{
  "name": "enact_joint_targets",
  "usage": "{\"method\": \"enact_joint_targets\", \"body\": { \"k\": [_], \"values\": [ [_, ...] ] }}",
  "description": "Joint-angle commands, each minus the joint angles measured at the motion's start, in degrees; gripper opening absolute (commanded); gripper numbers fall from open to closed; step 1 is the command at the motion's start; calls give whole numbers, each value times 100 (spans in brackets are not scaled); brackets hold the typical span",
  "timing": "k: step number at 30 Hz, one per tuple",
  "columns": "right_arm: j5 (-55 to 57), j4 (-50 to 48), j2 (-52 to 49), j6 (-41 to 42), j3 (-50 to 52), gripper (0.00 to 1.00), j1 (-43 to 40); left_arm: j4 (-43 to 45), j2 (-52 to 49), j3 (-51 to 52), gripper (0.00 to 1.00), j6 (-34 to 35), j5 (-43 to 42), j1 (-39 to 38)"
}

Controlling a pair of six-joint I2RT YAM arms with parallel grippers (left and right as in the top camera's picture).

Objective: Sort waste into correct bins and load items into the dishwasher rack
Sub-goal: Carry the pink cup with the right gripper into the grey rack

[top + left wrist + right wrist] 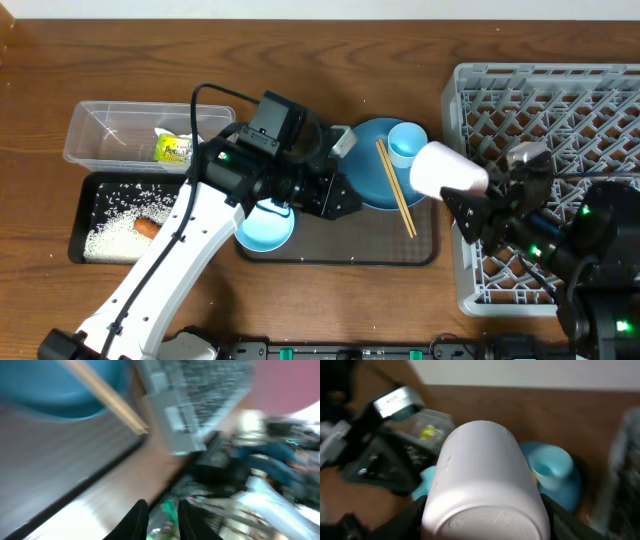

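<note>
I am holding the pinkish-white cup (445, 170) sideways across the edge of the rack with my right gripper. I need to tilt this gripper downward over the rack's slots nearest the blue plate next and lower it to release the cup.
My right gripper (472, 200) is shut on the pinkish-white cup (445, 170), held on its side in the air by the left edge of the grey dishwasher rack (545, 90); the cup fills the right wrist view (485, 475). My left gripper (340, 197) is part open and empty over the brown tray, its narrow-set fingers (162, 520) in a blurred view. The blue plate (372, 170) carries the light-blue cup (407, 142) and chopsticks (396, 188). The light-blue bowl (265, 230) lies under my left arm. The wrapper (173, 148) is in the clear tub (100, 125). Rice (110, 232) and the carrot (148, 228) lie in the black tray (82, 190).
The plate and bowl rest on a dark-brown serving tray (350, 248) in the middle. The rack takes up the right side of the wooden table. My left arm stretches from the bottom left across the black tray's right edge.
</note>
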State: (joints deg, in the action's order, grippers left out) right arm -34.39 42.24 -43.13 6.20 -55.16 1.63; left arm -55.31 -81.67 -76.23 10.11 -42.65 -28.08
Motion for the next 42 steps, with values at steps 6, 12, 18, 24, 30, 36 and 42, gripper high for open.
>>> {"method": "enact_joint_targets", "body": {
  "k": [6, 12, 18, 24, 30, 36, 42],
  "values": [
    [1703, 741, -656, 446, -994, 48, -22, -553, 33, 0, 47, -109, 3130, -7],
    [2378, 1996, -2028, 313, -2492, 39, -22, -549, 33, 0, 92, -109, 3329, -7],
    [2942, 2660, -3047, 323, -3606, 35, -24, -549, 33, 0, 96, -109, 3329, -7],
    [3506, 2656, -3582, 291, -3856, 35, -59, -549, 33, 0, 100, -109, 3329, -7],
    [3683, 2629, -3989, 94, -3856, 35, -114, -557, 35, 0, 98, -109, 3327, -7],
    [3676, 2535, -4385, -7, -3853, 30, -120, -551, 33, 0, 98, -109, 3329, -24],
    [3674, 2439, -4828, -7, -3849, 28, -125, -551, 33, 0, 98, -109, 3329, -24]
  ]
}}
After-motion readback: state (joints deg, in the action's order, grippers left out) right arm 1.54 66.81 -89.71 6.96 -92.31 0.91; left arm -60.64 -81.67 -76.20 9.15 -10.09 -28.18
